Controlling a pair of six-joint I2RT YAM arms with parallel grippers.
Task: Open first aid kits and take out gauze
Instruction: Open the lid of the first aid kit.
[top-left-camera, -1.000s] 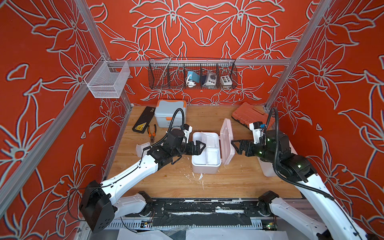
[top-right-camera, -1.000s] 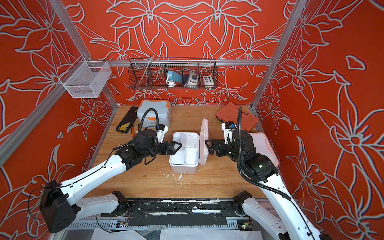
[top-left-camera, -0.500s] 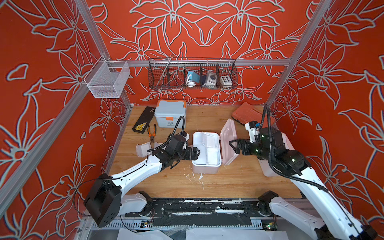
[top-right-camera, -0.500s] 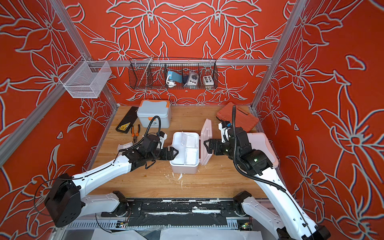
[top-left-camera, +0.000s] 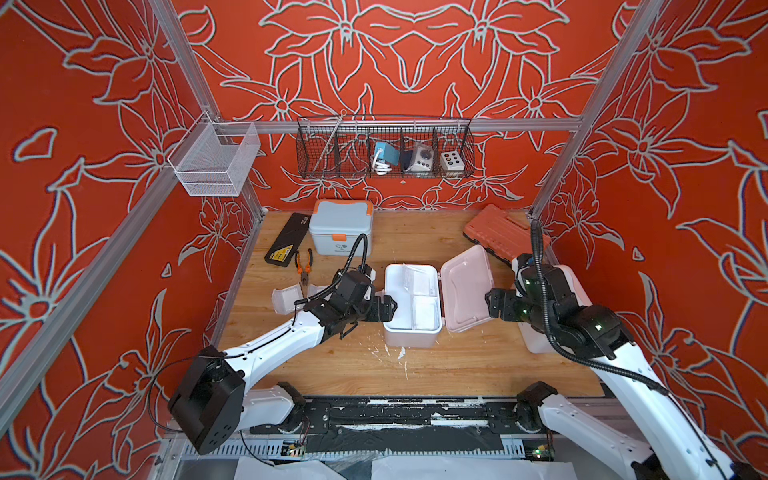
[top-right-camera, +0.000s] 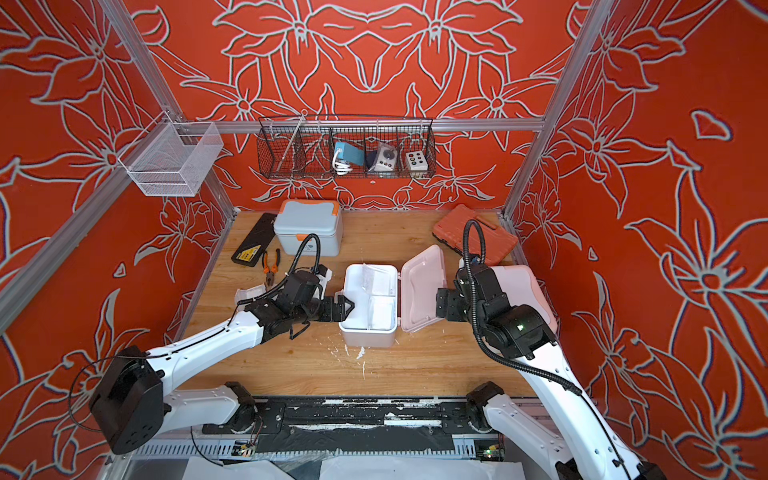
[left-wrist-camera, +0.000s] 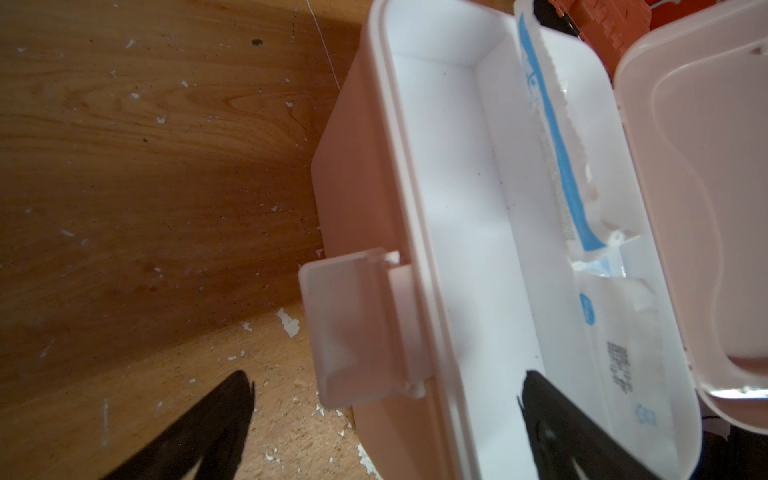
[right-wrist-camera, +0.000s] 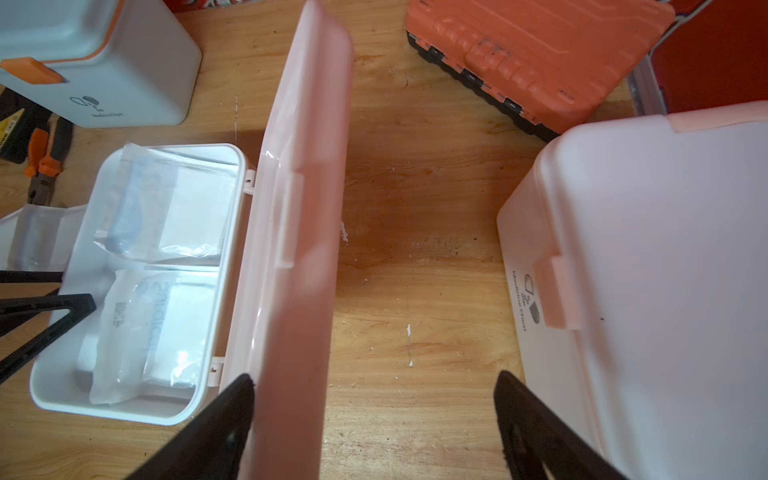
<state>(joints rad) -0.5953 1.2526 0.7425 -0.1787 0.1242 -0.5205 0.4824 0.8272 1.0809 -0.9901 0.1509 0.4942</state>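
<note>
Next, my left gripper moves outward over the kit's empty section onto the edge of the far gauze packet (top-left-camera: 407, 278) (left-wrist-camera: 553, 140), as that edge sticks out past the tray's divider.
The pale pink first aid kit (top-left-camera: 409, 332) stands mid-table with its lid (top-left-camera: 467, 289) swung open to the right. Two clear-wrapped white gauze packets (right-wrist-camera: 174, 208) (right-wrist-camera: 158, 332) lie in its white tray, also seen from above as gauze (top-left-camera: 426, 311). My left gripper (top-left-camera: 384, 307) (left-wrist-camera: 386, 378) is open and straddles the kit's left wall by the latch (left-wrist-camera: 345, 328), one finger inside. My right gripper (top-left-camera: 490, 305) (right-wrist-camera: 374, 376) is open, with the lid's edge between its fingers, close to one. The blue-grey kit (top-left-camera: 340, 226) at the back and the white kit with peach trim (right-wrist-camera: 644, 270) at the right are shut.
An orange-red tool case (top-left-camera: 505, 228) lies at the back right. A black case (top-left-camera: 286, 241) and pliers (top-left-camera: 303, 266) lie at the back left, with a loose white plastic piece (top-left-camera: 286, 297) by my left arm. A wire rack (top-left-camera: 384, 147) and a mesh basket (top-left-camera: 214, 160) hang on the walls.
The pink lid has swung from nearly upright to leaning well over to the right. My right gripper has moved right with it. My left arm has sunk lower beside the kit.
</note>
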